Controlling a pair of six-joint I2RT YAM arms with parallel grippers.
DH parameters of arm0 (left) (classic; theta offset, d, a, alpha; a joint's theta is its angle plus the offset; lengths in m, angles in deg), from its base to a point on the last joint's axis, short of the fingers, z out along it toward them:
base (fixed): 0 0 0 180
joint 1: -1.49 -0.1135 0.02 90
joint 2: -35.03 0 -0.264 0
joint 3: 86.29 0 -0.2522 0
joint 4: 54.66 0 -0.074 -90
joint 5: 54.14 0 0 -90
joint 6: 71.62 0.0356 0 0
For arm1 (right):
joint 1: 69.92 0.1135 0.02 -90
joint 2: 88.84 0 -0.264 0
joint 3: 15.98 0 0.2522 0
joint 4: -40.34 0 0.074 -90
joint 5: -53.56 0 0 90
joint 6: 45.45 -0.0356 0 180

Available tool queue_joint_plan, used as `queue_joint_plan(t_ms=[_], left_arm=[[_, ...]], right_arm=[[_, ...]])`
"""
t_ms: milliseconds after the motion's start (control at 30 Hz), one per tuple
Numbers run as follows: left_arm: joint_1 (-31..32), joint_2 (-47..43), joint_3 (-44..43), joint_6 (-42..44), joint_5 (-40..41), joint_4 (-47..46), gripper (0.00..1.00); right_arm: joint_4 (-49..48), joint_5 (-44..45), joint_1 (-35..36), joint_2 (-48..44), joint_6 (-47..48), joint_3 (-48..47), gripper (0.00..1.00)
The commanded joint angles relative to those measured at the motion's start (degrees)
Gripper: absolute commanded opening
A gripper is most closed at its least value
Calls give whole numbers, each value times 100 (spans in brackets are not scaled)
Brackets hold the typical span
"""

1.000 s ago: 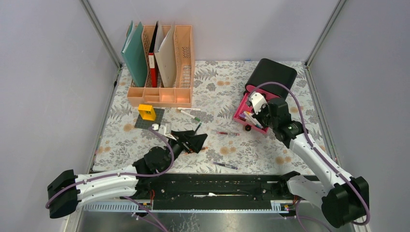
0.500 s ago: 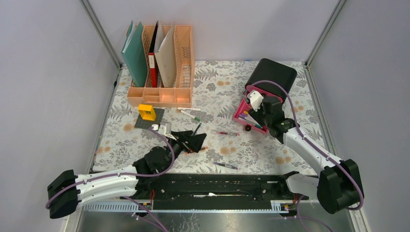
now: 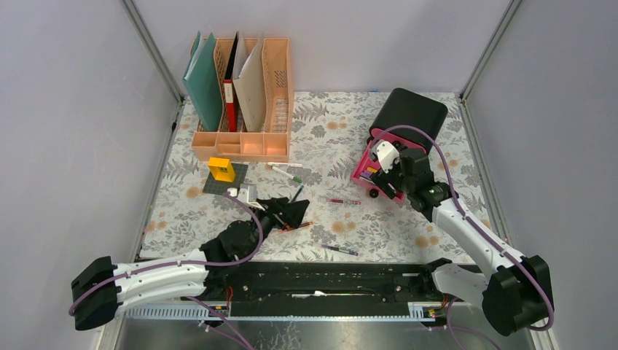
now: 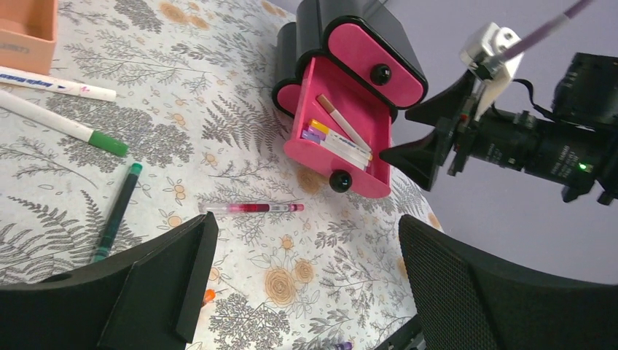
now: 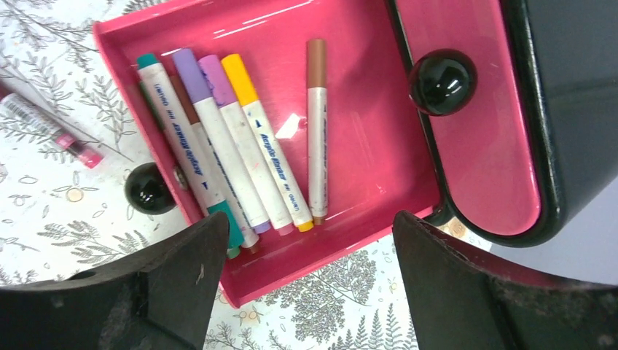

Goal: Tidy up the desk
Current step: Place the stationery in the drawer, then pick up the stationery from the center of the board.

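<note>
The marker's green end with the cap [image 3: 296,179] [image 4: 103,141] lies clear of the peach file rack, so my left gripper moves outward, turns and then lowers onto it next.
The desk [image 3: 328,131] is a white cloth with fern and flower print. My right gripper [image 3: 379,171] [image 5: 310,233] hangs open just above the near end of the pulled-out pink drawer [image 3: 364,173] [image 5: 364,146] of the black-and-pink drawer box [image 3: 409,113]. Several markers [image 5: 233,153] and a brown marker [image 5: 316,131] lie in the drawer. Nothing sits between its fingers. My left gripper [image 3: 291,211] [image 4: 306,240] is open well above the desk, empty. Loose on the desk lie a red pen [image 3: 342,200] [image 4: 251,208], a dark green pen [image 3: 298,192] [image 4: 116,211], a green-capped marker [image 3: 286,173] [image 4: 62,125], a white marker [image 3: 284,165] [image 4: 55,82] and a purple pen [image 3: 340,250].
A peach file rack [image 3: 244,87] with folders stands at the back left. A yellow block [image 3: 222,170] sits on a grey plate [image 3: 237,184] in front of it. An orange pen tip [image 3: 304,224] shows beside my left fingers. Grey walls close in three sides.
My right gripper has gone from shut to open above the pink drawer and shifted slightly. The left arm has stayed where it was.
</note>
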Motion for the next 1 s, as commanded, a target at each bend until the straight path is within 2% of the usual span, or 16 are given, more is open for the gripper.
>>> queue_joint_plan(t_ms=[0,333,567,667,767,967], left_arm=[[-78,39,-21,-210,274,136,99],[-422,492,-446,-331,279,606,99],[-1251,1348,-986,-722,-387,987,99],[-1816,2021,-1367,-1228,-869,1441,99],[-2225,2738,-1885,-1885,-1028,2164,98],[-2560,4355,-3363,-2261,-986,3989,91]], right_arm=[[239,-510,43,-244,75,-175,89],[311,-632,38,-335,83,-179,90],[327,-767,39,-387,87,-169,90],[331,-759,38,-394,94,-168,90],[322,-762,37,-411,99,-169,90],[331,-793,36,-438,114,-163,91]])
